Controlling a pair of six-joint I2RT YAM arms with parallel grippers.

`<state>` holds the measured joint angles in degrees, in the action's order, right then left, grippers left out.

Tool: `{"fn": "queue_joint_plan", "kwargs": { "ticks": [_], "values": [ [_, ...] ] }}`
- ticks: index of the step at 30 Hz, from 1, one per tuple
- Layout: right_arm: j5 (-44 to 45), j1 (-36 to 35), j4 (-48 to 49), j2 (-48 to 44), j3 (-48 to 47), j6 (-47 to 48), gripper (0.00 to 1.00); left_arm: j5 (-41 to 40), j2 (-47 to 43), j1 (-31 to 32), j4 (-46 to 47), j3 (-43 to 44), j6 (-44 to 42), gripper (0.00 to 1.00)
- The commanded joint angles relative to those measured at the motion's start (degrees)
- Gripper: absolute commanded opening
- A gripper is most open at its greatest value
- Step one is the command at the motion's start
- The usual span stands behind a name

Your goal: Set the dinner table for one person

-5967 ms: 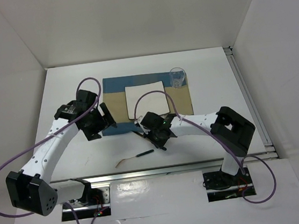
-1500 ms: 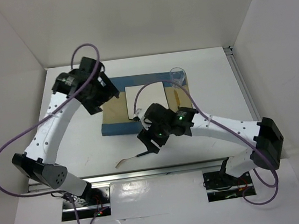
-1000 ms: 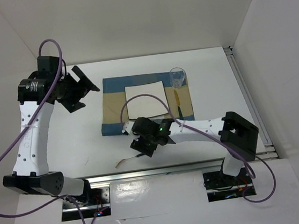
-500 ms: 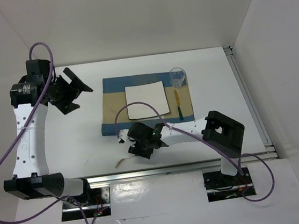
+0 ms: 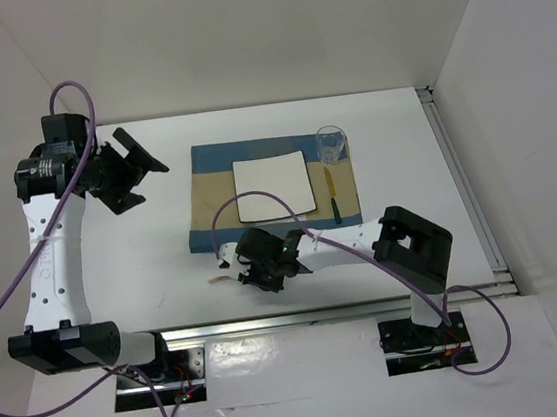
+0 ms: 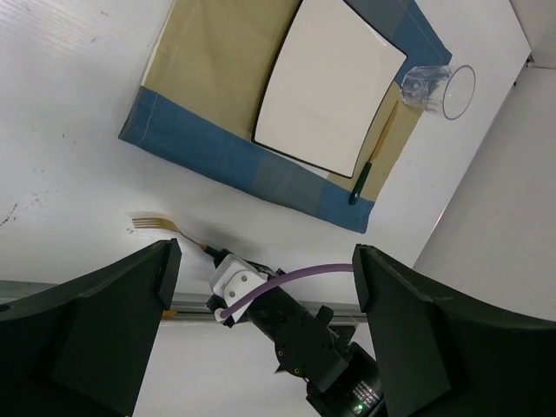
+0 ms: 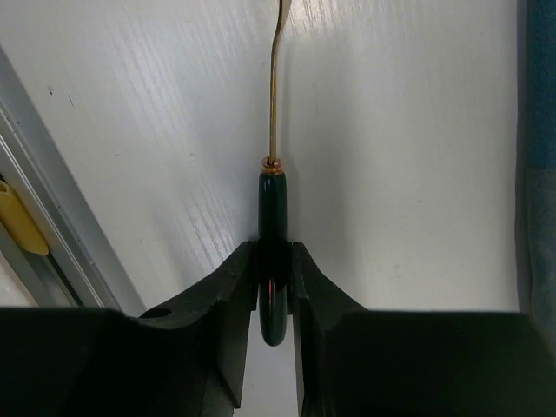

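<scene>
I should move my right gripper outward next, turn the fork's teeth outward, and release it on the bare tan strip [image 5: 214,198], since the plate's other side holds the knife [image 5: 333,197].
The white dinner table [image 5: 143,254] holds a blue-and-tan placemat [image 5: 211,191] with a white square plate [image 5: 273,186], a clear glass [image 5: 332,144] and a green-handled knife [image 5: 333,197] on it. My right gripper [image 5: 248,272] is low over the table in front of the placemat. It is shut on the dark green handle of a gold fork [image 7: 272,208], whose tines [image 5: 221,275] point left. My left gripper [image 5: 144,178] is raised high at the far left, open and empty. Its view shows the fork [image 6: 161,225], plate [image 6: 334,87] and glass [image 6: 439,85] from above.
The metal rail [image 5: 301,319] runs along the table's near edge, close in front of my right gripper, and shows in the right wrist view [image 7: 52,226]. White walls enclose the table at the back and sides. The placemat's blue edge [image 7: 539,130] lies behind the fork.
My right gripper has closed on the fork handle, and the fork has shifted a little toward the placemat. My left arm has risen and moved to the far left.
</scene>
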<state>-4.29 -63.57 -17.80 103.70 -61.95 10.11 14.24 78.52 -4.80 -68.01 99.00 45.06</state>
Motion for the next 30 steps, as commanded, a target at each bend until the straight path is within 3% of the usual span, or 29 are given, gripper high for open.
{"fn": "queue_joint_plan", "kwargs": {
  "ticks": [1, 7, 9, 14, 19, 30],
  "values": [
    [-0.5, -1.6, -2.1, 1.1, -1.9, 0.4, 0.22, 1.3, -1.9, -0.7, 1.5, -0.1, -1.6, 1.0],
    [-0.5, -2.3, -6.1, -4.9, -3.2, -0.9, 0.1, 2.4, -1.9, -1.7, 1.5, -0.7, -2.1, 1.0],
    [-0.5, -2.3, -8.5, -6.7, -4.8, -2.8, 0.1, 2.4, -1.9, -2.3, 1.5, 0.0, -2.1, 1.0],
    [4.7, -2.3, -12.5, -7.5, -14.7, -9.9, 0.06, 3.4, -2.4, -2.8, 2.0, 1.4, -1.5, 1.0],
    [5.0, 1.7, -18.2, 0.4, -29.0, -18.1, 0.01, 5.6, -4.3, -2.8, 5.6, -0.4, -0.3, 1.0],
    [0.5, 14.4, -15.3, 12.3, -44.5, -32.7, 0.0, 5.6, -5.3, -3.4, 5.1, 0.8, 0.2, 1.0]
  ]
}}
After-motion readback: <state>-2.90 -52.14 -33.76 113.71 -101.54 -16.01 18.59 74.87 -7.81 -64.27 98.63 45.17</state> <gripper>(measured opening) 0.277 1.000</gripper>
